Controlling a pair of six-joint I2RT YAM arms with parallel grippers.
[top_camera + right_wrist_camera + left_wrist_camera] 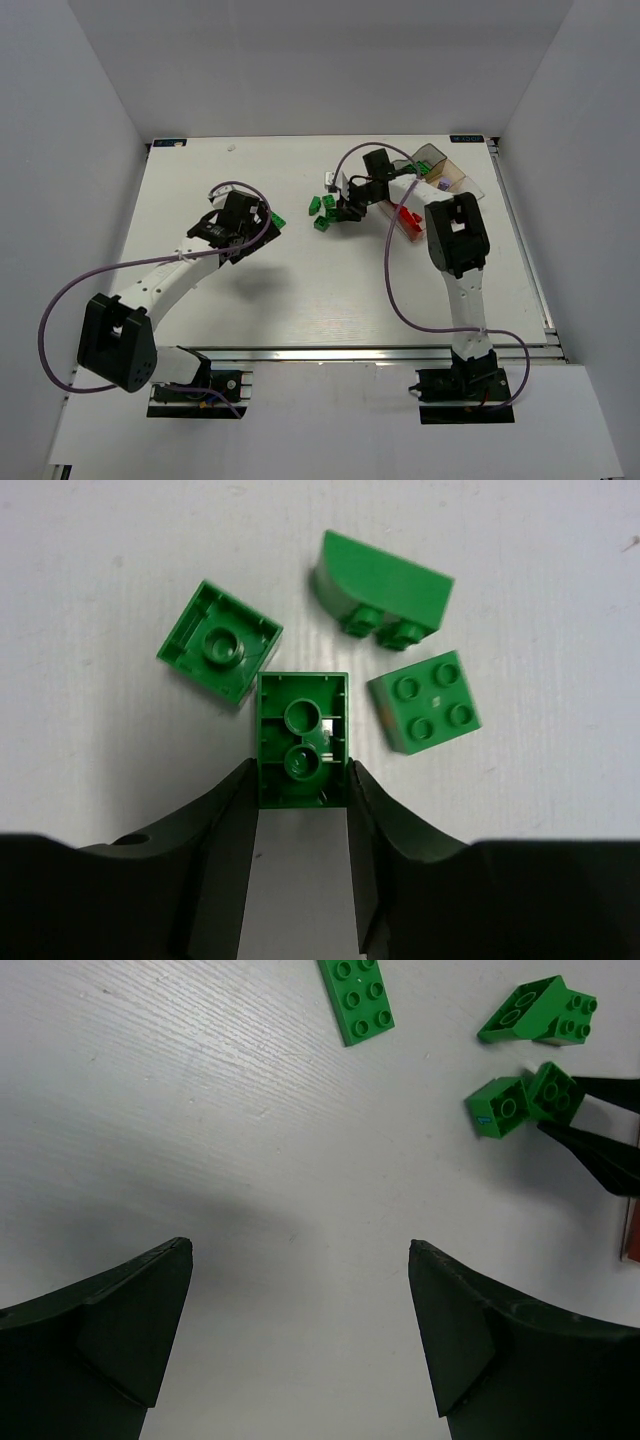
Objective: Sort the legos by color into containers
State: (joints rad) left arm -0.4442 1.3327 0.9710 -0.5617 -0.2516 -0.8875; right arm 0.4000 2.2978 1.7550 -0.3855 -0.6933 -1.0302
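Green legos are in the far section of the clear tray. My right gripper will lift outward over that section, to its right in the top view, and release there.
My right gripper [302, 770] is shut on an upside-down green lego [302, 740], low over the table by the green cluster; it also shows in the top view [345, 210]. Around it lie an upside-down green square brick [220, 643], a green sloped brick [385, 585] and a studded green 2x2 brick [425, 702]. My left gripper [300, 1260] is open and empty over bare table, left of the cluster [245, 225]. A flat green plate [357, 998] lies ahead of it. The clear tray [432, 152] stands at the back right with red legos [408, 218] in its near end.
The right gripper's dark fingers [600, 1150] reach into the left wrist view from the right, on the held brick [553, 1090]. White walls enclose the table on three sides. The left arm's cable [60, 300] loops out to the left.
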